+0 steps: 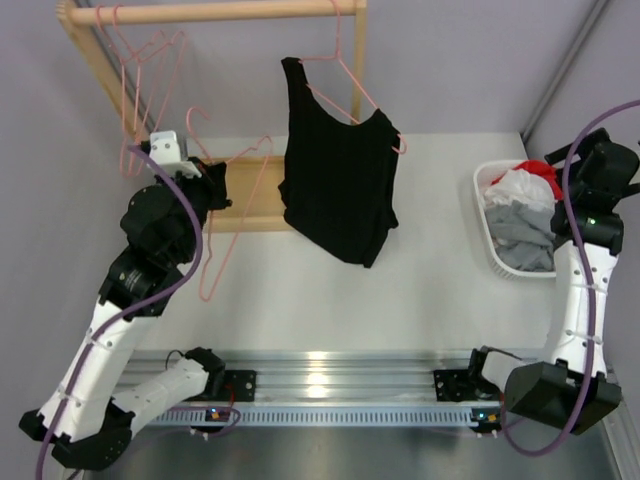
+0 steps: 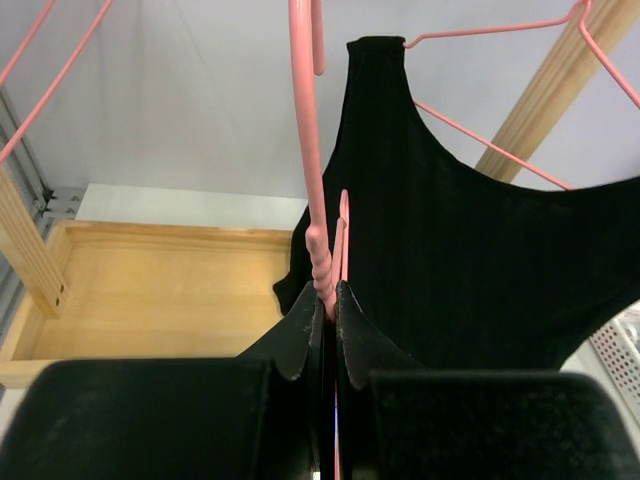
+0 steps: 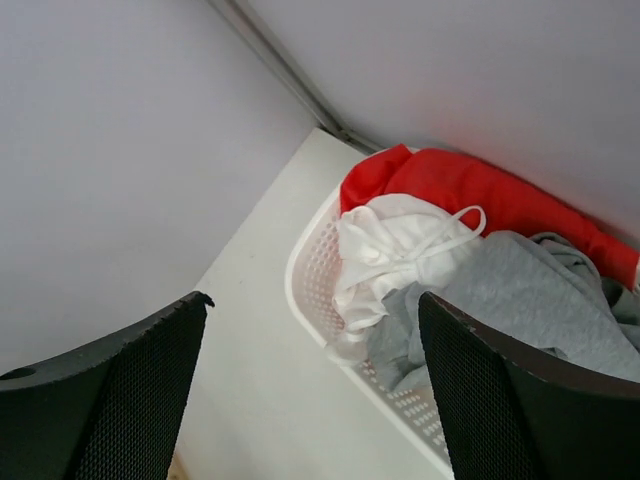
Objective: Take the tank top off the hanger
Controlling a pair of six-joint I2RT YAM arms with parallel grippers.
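I should next move my left gripper up and outward to the bar (image 1: 220,12) beside the other pink hangers and release, as its bare hanger's hook is off the bar.
A black tank top (image 1: 340,180) hangs on a pink wire hanger (image 1: 350,95) that is hooked over the wooden rail (image 1: 220,12). The hanger tilts down to the right. In the left wrist view the tank top (image 2: 470,260) fills the right side, with its hanger (image 2: 480,135) crossing the neckline. My left gripper (image 2: 328,290) is shut on the twisted neck of a second, bare pink hanger (image 2: 308,130), left of the tank top and apart from it. My right gripper (image 3: 310,300) stands open and empty over the basket at the far right.
A white laundry basket (image 1: 490,215) holds red, white and grey clothes (image 3: 450,240). The wooden rack's base tray (image 1: 255,200) lies behind the left gripper. More pink hangers (image 1: 140,70) hang at the rail's left end.
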